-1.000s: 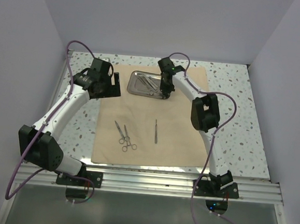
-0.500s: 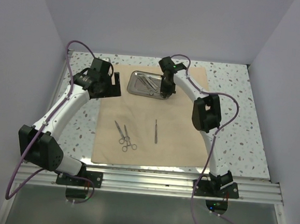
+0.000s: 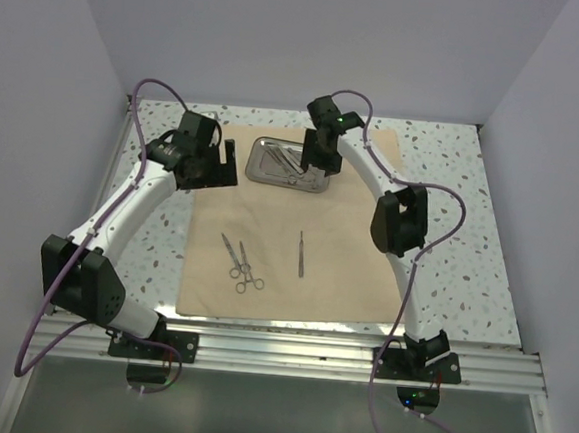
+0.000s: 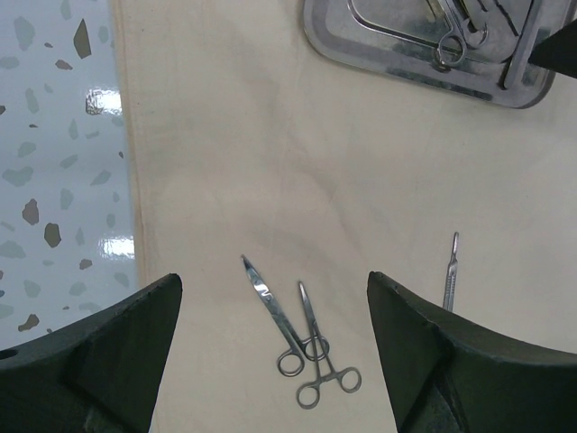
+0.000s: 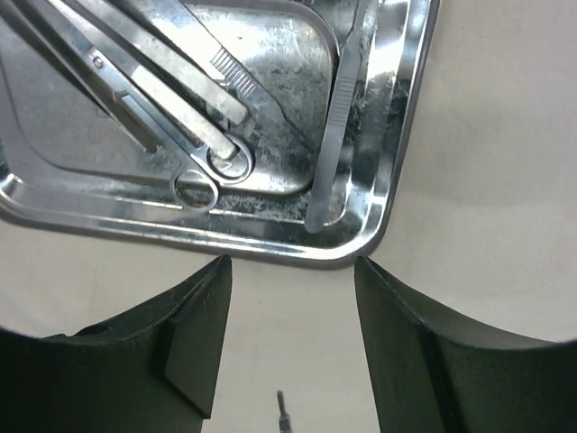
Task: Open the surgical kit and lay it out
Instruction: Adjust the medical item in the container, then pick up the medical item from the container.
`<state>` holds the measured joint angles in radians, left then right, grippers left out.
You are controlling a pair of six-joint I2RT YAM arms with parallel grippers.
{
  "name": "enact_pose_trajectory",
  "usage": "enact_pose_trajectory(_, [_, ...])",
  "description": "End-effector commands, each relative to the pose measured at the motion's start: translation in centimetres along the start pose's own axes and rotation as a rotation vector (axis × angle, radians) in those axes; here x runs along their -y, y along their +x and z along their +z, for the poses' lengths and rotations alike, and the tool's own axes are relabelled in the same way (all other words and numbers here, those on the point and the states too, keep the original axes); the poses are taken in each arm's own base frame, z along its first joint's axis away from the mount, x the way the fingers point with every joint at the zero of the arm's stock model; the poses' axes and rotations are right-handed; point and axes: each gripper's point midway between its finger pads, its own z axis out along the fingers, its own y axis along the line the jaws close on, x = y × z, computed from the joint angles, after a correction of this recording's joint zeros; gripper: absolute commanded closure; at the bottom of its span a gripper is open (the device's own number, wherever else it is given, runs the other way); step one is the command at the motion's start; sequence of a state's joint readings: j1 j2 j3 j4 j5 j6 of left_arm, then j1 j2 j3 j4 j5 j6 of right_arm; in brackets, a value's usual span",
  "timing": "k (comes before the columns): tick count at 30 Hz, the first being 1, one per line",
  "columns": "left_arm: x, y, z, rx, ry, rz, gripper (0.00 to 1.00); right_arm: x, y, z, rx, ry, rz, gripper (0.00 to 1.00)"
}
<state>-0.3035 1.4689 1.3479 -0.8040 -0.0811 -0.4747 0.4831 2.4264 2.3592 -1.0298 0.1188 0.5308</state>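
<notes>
The near end of the thin metal instrument lies below my right gripper, inside the tray's short rim, so the gripper should lower onto it next, fingers open.
The tan cloth lies spread flat on the table. At its far end stands the steel tray, and the right wrist view shows scissors and a slim tweezers in the tray. My right gripper hangs open over the tray's right end, nothing between its fingers. A pair of scissors, forceps and a slim handle lie on the cloth's near half. My left gripper is open above the cloth's left side, empty.
The speckled tabletop shows on both sides of the cloth. White walls close in the left, back and right. The arms' bases sit on a metal rail at the near edge.
My right gripper was shut at the tray's right edge; now its jaws stand apart and it has risen slightly over the tray. The left arm has barely moved.
</notes>
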Motion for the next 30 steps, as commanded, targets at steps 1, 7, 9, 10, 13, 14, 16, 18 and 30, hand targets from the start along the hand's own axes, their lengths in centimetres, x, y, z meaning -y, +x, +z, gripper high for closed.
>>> enact_pose_trajectory(1, [0.6, -0.9, -0.5, 0.041, 0.033, 0.023, 0.13, 0.3, -0.7, 2.3, 0.017, 0.032, 0.027, 0.40])
enact_pose_trajectory(7, [-0.4, 0.0, -0.7, 0.021, -0.002, 0.057, 0.13, 1.2, -1.2, 5.4, 0.029, 0.070, 0.068, 0.42])
enact_pose_trajectory(9, [-0.7, -0.1, -0.9, 0.026, -0.015, 0.066, 0.12, 1.5, -0.7, 6.2, 0.016, 0.083, 0.071, 0.43])
enact_pose_trajectory(10, [-0.9, -0.1, -0.9, 0.028, -0.020, 0.074, 0.12, 1.7, -0.6, 6.5, 0.010, 0.089, 0.075, 0.44])
enact_pose_trajectory(13, [-1.2, -0.2, -1.0, 0.032, -0.034, 0.088, 0.12, 1.8, 0.8, 7.9, -0.029, 0.099, 0.088, 0.50])
enact_pose_trajectory(14, [-1.4, -0.1, -0.9, 0.030, -0.039, 0.092, 0.12, 1.8, 1.2, 8.3, -0.041, 0.102, 0.089, 0.52])
enact_pose_trajectory(16, [-1.6, -0.2, -0.8, 0.031, -0.041, 0.097, 0.12, 1.4, 2.2, 9.0, -0.066, 0.101, 0.088, 0.58])
enact_pose_trajectory(18, [-2.0, -0.1, -0.7, 0.027, -0.047, 0.096, 0.12, 0.4, 3.3, 9.5, -0.086, 0.087, 0.084, 0.62])
enact_pose_trajectory(30, [-3.6, 0.8, 0.3, 0.016, -0.053, 0.112, 0.12, -2.4, 7.8, 11.2, -0.176, 0.085, 0.064, 0.78])
